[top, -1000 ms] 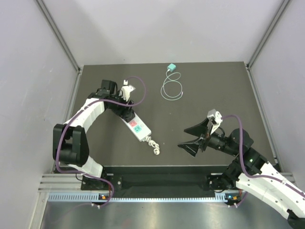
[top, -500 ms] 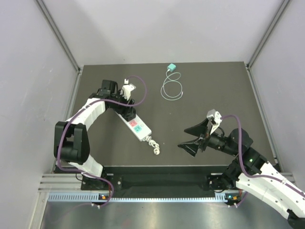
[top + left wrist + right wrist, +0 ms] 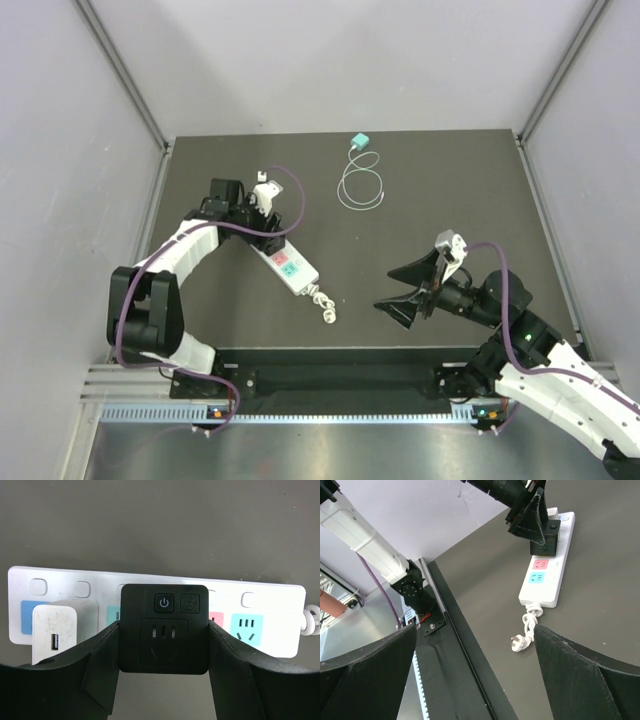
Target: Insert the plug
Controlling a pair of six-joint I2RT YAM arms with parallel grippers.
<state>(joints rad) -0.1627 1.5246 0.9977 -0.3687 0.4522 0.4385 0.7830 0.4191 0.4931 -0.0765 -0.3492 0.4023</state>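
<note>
I will next swing and turn my left gripper with the adapter point(image 3: 164, 628) toward the right in the top view. I will then let go, because there is bare tabletop on that side of it.
A white power strip point(image 3: 290, 268) lies on the dark table, left of centre. My left gripper point(image 3: 268, 233) is shut on a black plug adapter point(image 3: 164, 628) and holds it against the strip point(image 3: 272, 611), over the sockets between a teal one and a pink one. I cannot tell whether its pins are fully seated. A white USB charger point(image 3: 54, 630) sits in the strip just left of it. The right wrist view shows the adapter point(image 3: 546, 541) on the strip point(image 3: 546, 577). My right gripper point(image 3: 401, 290) is open and empty, well right of the strip.
The strip's own coiled cord and white plug point(image 3: 325, 306) lie at its near end, also in the right wrist view point(image 3: 524, 634). A teal box point(image 3: 359, 141) with a thin looped cable point(image 3: 361, 189) lies at the back centre. Walls enclose the table.
My left arm has shifted slightly toward the left and the near side while holding the black adapter at the strip. The right arm has not moved.
</note>
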